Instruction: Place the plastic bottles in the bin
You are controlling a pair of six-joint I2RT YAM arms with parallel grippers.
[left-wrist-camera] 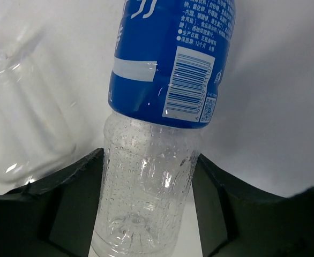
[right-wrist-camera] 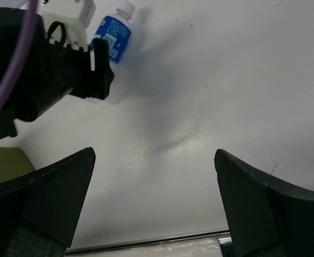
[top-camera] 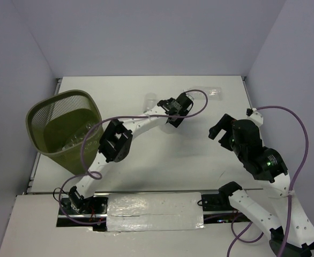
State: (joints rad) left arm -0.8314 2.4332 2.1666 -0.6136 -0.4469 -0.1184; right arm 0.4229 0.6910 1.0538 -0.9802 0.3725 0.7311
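Next, my left gripper raises the blue-labelled bottle above the bin's high rim and swings it past the clear bottle over the bin's opening [top-camera: 65, 122].
My left gripper [top-camera: 177, 110] reaches over the far middle of the table. In the left wrist view its jaws [left-wrist-camera: 149, 160] are shut on the clear lower part of the blue-labelled bottle [left-wrist-camera: 170, 59]. That bottle also shows in the right wrist view [right-wrist-camera: 113, 33], with its white cap pointing away. A clear bottle [top-camera: 151, 99] lies just left of this gripper and shows in the left wrist view [left-wrist-camera: 23, 107]. Another clear bottle [top-camera: 216, 92] lies at the far right. The olive-green mesh bin [top-camera: 36, 115] stands at the left with a bottle [top-camera: 75, 140] inside. My right gripper [top-camera: 221, 131] is open and empty [right-wrist-camera: 154, 198].
Purple cables [top-camera: 299, 134] loop off both arms. The left arm's elbow [top-camera: 114, 142] hangs just right of the bin. Grey walls close the table at the back and sides. A taped plate [top-camera: 151, 211] lies between the arm bases.
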